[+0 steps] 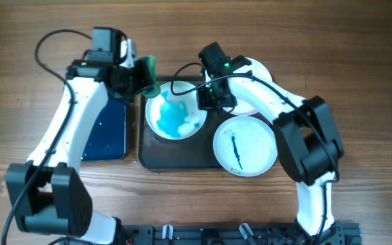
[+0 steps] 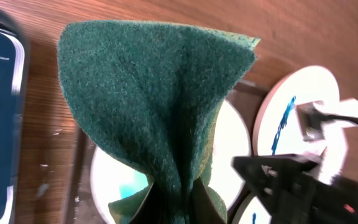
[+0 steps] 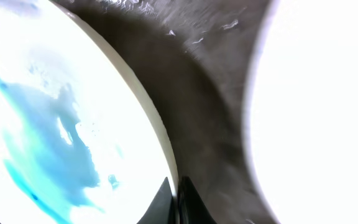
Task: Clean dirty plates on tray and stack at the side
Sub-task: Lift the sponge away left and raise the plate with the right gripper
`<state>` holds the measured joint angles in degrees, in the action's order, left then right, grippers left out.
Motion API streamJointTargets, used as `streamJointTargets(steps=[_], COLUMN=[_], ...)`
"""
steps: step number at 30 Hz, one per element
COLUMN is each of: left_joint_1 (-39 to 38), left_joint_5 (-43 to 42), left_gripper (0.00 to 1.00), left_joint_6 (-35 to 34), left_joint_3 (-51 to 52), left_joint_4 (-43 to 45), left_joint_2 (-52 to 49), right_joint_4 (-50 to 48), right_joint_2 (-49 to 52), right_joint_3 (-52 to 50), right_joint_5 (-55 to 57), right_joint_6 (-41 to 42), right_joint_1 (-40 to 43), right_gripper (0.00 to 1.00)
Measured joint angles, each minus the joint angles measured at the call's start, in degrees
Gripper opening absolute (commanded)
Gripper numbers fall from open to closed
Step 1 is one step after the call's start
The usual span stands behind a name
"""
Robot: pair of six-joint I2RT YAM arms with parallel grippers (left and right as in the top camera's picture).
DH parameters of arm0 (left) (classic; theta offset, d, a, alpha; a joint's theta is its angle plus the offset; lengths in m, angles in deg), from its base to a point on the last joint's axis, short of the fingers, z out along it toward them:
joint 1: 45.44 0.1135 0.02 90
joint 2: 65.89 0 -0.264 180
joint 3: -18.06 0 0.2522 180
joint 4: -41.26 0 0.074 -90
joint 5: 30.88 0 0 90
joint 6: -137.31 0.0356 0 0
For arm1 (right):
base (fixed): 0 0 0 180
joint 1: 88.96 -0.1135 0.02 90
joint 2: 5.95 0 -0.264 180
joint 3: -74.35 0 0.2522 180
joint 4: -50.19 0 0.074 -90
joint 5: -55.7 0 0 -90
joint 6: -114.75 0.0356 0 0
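The right gripper lifts the plate next, moves to the right in the overhead view, lowers and releases it, since the tabletop [image 1: 316, 83] beside the tray is clear.
A plate [image 1: 175, 116] smeared with wet blue-teal lies on the left half of the dark tray [image 1: 182, 158]. My right gripper [image 1: 207, 100] is shut on its right rim, as the right wrist view shows [image 3: 174, 200]. My left gripper [image 1: 136, 76] is shut on a green scouring pad [image 1: 148, 70] and holds it just above the plate's back-left edge; the pad [image 2: 154, 93] fills the left wrist view. A second plate [image 1: 245, 145] with a thin blue streak lies at the tray's front right. A third plate [image 1: 258, 71] is partly hidden under my right arm.
A smaller black tray with a blue bottom [image 1: 107, 129] lies left of the dark tray, under my left arm. Brown wood-grain tabletop [image 1: 373, 82] surrounds both trays. A black rail [image 1: 237, 235] runs along the front edge.
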<state>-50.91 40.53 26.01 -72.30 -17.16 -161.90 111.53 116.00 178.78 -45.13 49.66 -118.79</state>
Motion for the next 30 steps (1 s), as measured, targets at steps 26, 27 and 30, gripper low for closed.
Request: streamJointTargets(steps=[26,27,30], left_joint_1=[2.5,2.5,2.5], left_joint_5=[4.6,4.6,5.1], left_gripper=[0.04,0.04,0.04], left_joint_6=[0.0,0.0,-0.1], left_joint_3=[-0.1,-0.1,-0.1], left_joint_4=[3.2,3.3,3.3], left_joint_2=[0.1,0.1,0.1], right_joint_4=[9.2,9.1,8.6], right_joint_2=[-18.1,-18.1,-18.1], right_joint_3=[0.1,0.1,0.1], right_joint_5=[82.9,84.9,90.5], right_joint_6=[-4.9,-4.9,-5.1], right_joint_1=[-28.3,-28.6,-29.3], right_gripper=[0.04,0.04,0.04])
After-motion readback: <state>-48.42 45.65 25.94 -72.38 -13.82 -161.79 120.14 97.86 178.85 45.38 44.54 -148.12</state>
